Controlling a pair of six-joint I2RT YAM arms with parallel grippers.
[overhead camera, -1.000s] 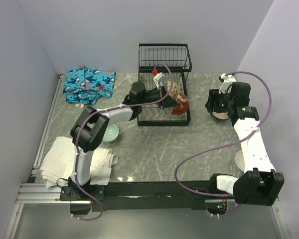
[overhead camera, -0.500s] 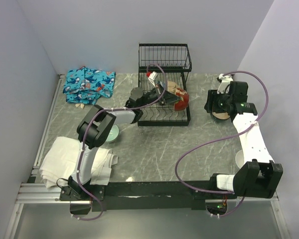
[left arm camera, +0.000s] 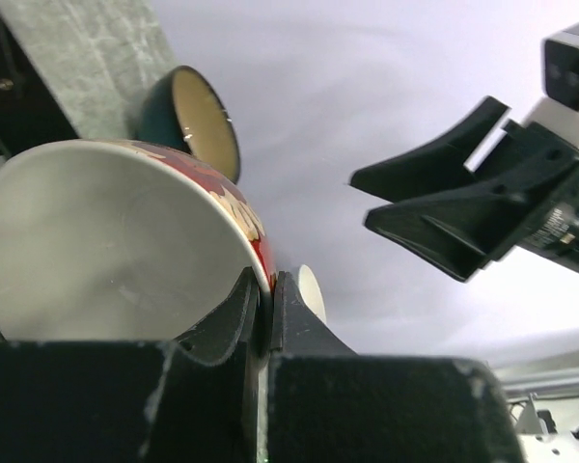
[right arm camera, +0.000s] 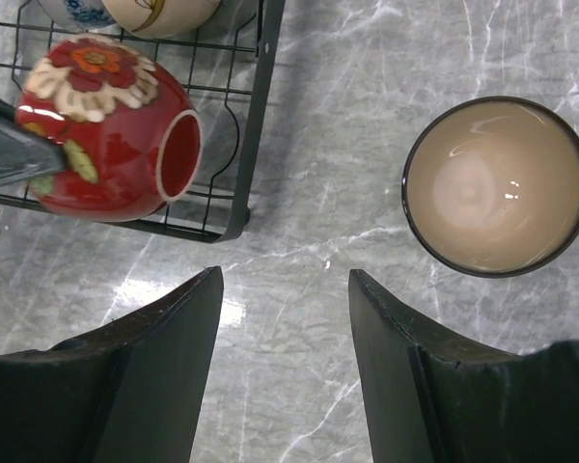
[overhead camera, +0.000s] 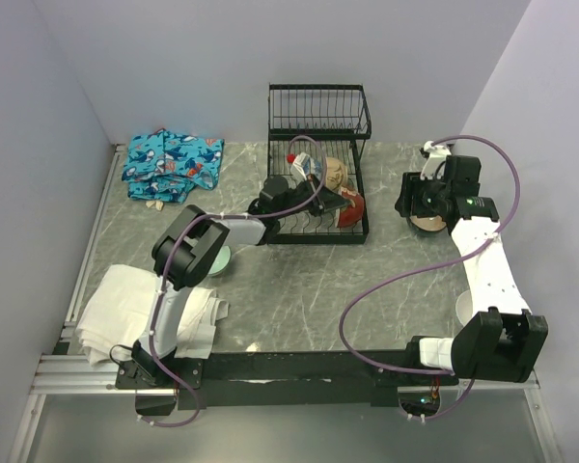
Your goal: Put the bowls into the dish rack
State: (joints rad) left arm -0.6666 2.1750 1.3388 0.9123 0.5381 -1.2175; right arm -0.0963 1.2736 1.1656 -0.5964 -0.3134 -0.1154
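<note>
The red flowered bowl [left arm camera: 106, 251] comes down onto the rack's near corner wires next, as they lie below my left gripper. My left gripper then releases the bowl's rim.
My left gripper [left arm camera: 268, 280] is shut on the rim of a red flowered bowl [left arm camera: 106, 251] with a white inside. It holds the bowl on its side over the front right corner of the black wire dish rack [overhead camera: 318, 96]. The red bowl [right arm camera: 101, 145] also shows in the right wrist view, beside another bowl [right arm camera: 135, 12] in the rack. My right gripper [right arm camera: 285, 289] is open and empty above the table, beside a dark-rimmed bowl [right arm camera: 497, 188] with a cream inside. A pale green bowl [overhead camera: 217, 258] sits by the left arm.
A white bowl [overhead camera: 460, 309] lies near the right wall. A blue patterned cloth [overhead camera: 169, 164] is at the back left. White towels [overhead camera: 125, 313] lie at the front left. The right arm's purple cable loops over the table's right half.
My left gripper has carried the red bowl down and to the right inside the rack and turned it more onto its side. The right gripper has barely shifted.
</note>
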